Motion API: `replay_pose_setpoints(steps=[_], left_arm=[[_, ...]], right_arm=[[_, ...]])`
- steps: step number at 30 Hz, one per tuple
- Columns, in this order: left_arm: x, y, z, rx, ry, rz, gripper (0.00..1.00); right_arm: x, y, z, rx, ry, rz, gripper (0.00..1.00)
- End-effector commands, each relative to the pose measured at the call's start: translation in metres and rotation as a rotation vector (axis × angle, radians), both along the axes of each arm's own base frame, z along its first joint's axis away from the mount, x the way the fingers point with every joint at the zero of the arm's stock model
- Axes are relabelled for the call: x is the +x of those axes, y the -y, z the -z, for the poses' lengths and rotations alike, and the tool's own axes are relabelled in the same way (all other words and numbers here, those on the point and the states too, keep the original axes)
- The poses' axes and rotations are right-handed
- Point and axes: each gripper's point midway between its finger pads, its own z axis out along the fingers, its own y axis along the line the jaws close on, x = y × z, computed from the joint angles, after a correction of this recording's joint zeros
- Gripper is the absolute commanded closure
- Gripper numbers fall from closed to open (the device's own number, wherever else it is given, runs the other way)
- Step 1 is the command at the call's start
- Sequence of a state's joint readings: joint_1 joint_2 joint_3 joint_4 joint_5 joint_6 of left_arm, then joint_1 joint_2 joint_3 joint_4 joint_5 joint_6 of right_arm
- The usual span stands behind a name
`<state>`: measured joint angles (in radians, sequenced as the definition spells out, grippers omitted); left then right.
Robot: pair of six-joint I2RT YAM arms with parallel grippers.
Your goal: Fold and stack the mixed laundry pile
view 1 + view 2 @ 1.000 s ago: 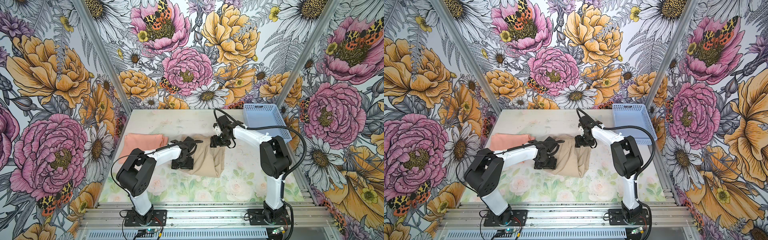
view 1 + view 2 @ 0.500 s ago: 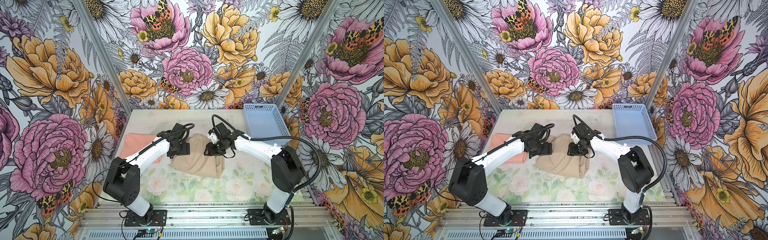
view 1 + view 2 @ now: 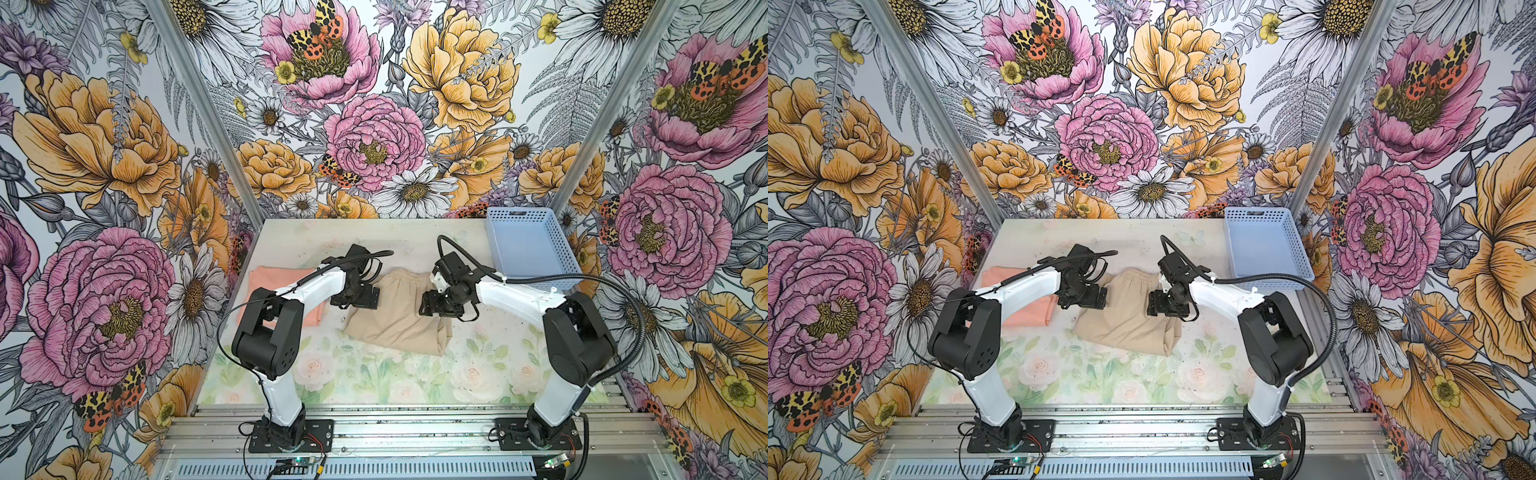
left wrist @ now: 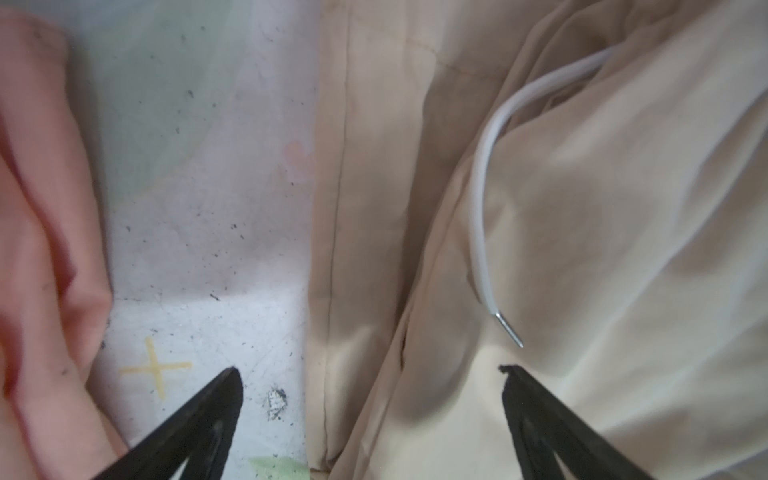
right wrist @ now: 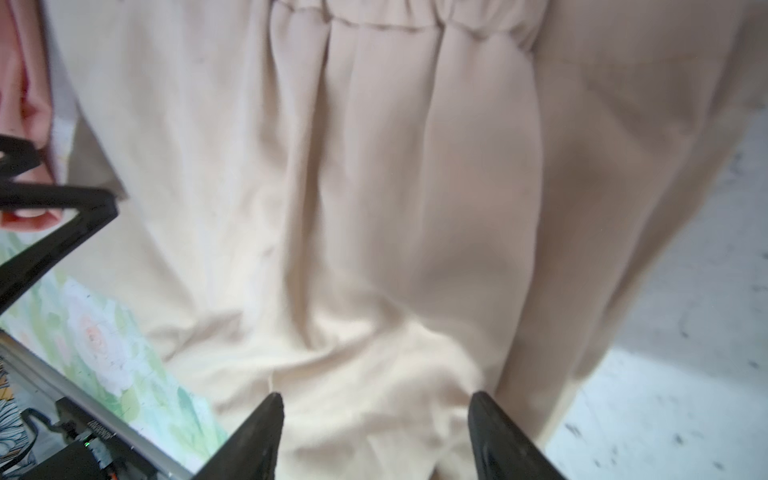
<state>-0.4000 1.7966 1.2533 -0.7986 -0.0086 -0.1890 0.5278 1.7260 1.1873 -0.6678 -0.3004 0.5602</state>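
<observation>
My left gripper has finger room on bare table at the beige-tan garment's edge, so next it should move slightly toward the salmon T-shirt (image 3: 270,278) and close on that facing edge.
The beige-tan garment (image 3: 395,320) (image 3: 1125,324) lies folded mid-table, its gathered waistband toward the back. In the left wrist view its white drawstring (image 4: 482,187) curls out over the cloth (image 4: 623,249). The salmon T-shirt (image 3: 270,278) (image 3: 1000,278) lies folded at the left, partly under my left arm; its graphic is hidden. My left gripper (image 3: 361,297) (image 3: 1086,299) (image 4: 370,374) is open, straddling the garment's left edge. My right gripper (image 3: 436,309) (image 3: 1163,309) (image 5: 376,399) is open over the garment's (image 5: 395,187) right side, holding nothing.
A light blue perforated basket (image 3: 536,278) (image 3: 1271,278) stands at the back right corner. Bare table (image 4: 199,208) separates the two garments by a narrow strip. The left gripper's fingers (image 5: 62,216) show in the right wrist view. Floral walls close in three sides.
The left gripper moved back from the garment's front to its left edge and opened wider. The right gripper came forward from behind the garment onto its right side. The garment now lies flatter.
</observation>
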Motion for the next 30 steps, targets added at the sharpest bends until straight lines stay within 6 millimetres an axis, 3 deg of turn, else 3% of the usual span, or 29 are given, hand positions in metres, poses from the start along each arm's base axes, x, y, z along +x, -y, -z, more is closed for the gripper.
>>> replay_pose_setpoints(steps=[1, 6, 12, 19, 24, 27, 30], left_arm=[[0.022, 0.007, -0.005, -0.067, 0.039, 0.041, 0.01], [0.022, 0.016, 0.017, -0.102, -0.028, 0.075, 0.01], [0.015, 0.024, 0.029, -0.144, -0.078, 0.091, 0.01], [0.003, 0.021, 0.037, -0.147, -0.116, 0.078, 0.03], [-0.003, 0.01, 0.04, -0.139, -0.128, 0.055, 0.08], [-0.004, 0.01, 0.043, -0.145, -0.138, 0.052, 0.13], [-0.008, 0.014, 0.045, -0.162, -0.154, 0.054, 0.2]], right_arm=[[-0.004, 0.015, -0.017, 0.028, 0.023, 0.085, 0.23], [-0.008, 0.039, 0.002, -0.016, 0.003, 0.133, 0.13], [-0.005, 0.031, 0.027, 0.034, -0.034, 0.121, 0.09], [0.002, 0.029, 0.053, 0.014, -0.04, 0.099, 0.09], [0.006, 0.027, 0.064, 0.005, -0.05, 0.086, 0.17], [0.006, 0.025, 0.071, 0.005, -0.064, 0.08, 0.3], [0.006, 0.024, 0.077, 0.004, -0.073, 0.074, 0.37]])
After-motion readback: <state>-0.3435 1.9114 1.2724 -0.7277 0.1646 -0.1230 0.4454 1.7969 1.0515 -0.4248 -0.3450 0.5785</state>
